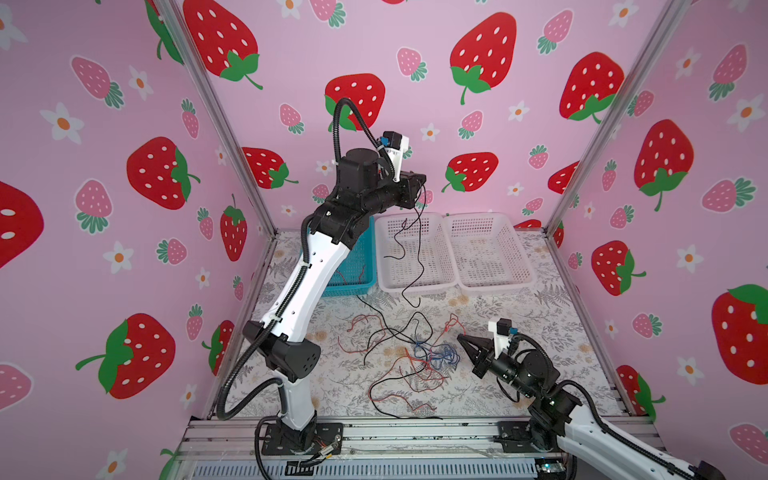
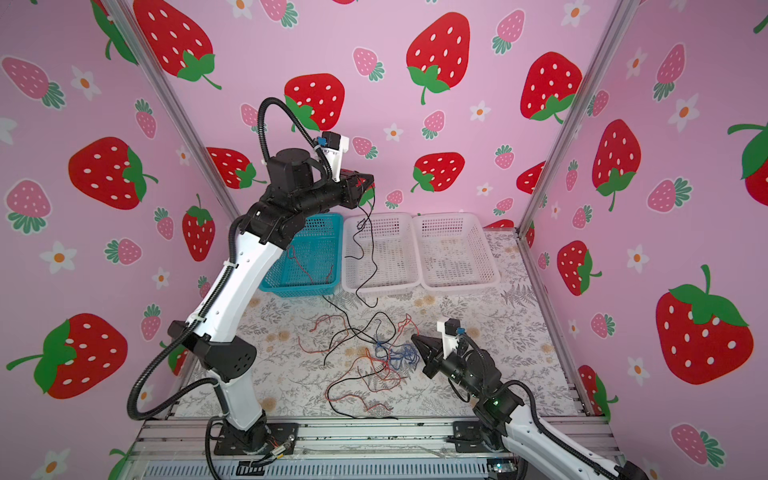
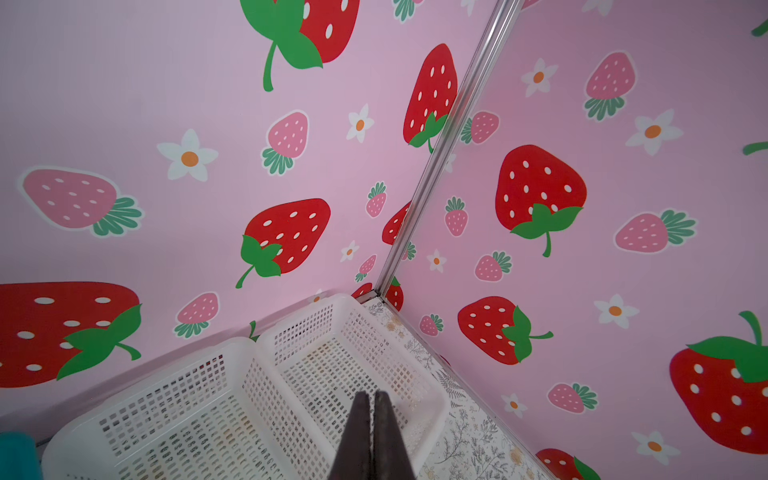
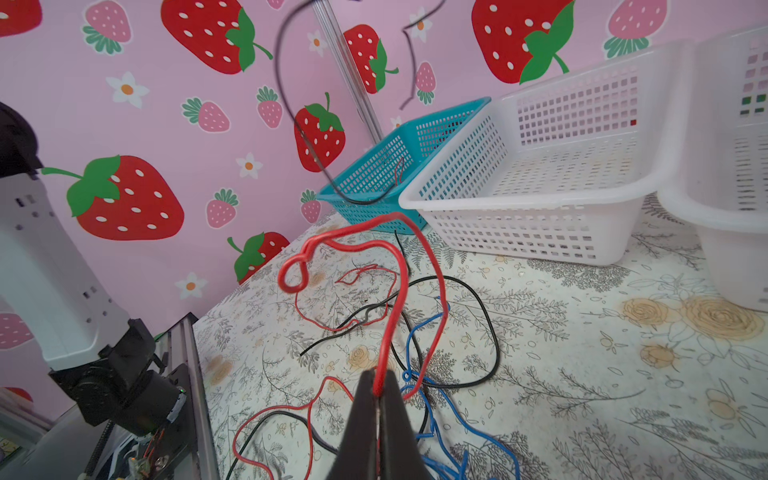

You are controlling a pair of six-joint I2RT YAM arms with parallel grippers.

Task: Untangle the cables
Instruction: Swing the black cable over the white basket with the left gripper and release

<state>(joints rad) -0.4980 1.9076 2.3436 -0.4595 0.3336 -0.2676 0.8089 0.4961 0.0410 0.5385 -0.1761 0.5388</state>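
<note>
The left gripper lowers its fingers toward the bottom of the middle white basket point(image 1: 411, 256) point(image 3: 196, 436) below it next. It then releases the black cable, which hangs free of the tangle.
The cables point(image 1: 428, 353) lie as a red, black and blue tangle on the floral table, seen in both top views. My left gripper point(image 1: 420, 183) is raised high near the back wall and is shut on a black cable point(image 1: 420, 245). That cable hangs down across the middle white basket towards the tangle. In the left wrist view the left gripper point(image 3: 371, 399) shows closed fingers and no cable. My right gripper point(image 1: 461, 337) sits low at the tangle's right edge, shut on a red cable point(image 4: 399, 291) that loops upward from its tips point(image 4: 379, 390). Blue cable point(image 4: 436, 399) lies just beside it.
Three baskets stand in a row at the back: a blue basket point(image 1: 353, 284) holding a red wire, a white basket point(image 1: 415, 286) in the middle and another white basket point(image 1: 494, 286) on the right. Strawberry-print walls close the cell on three sides. An aluminium rail point(image 1: 415, 432) runs along the front.
</note>
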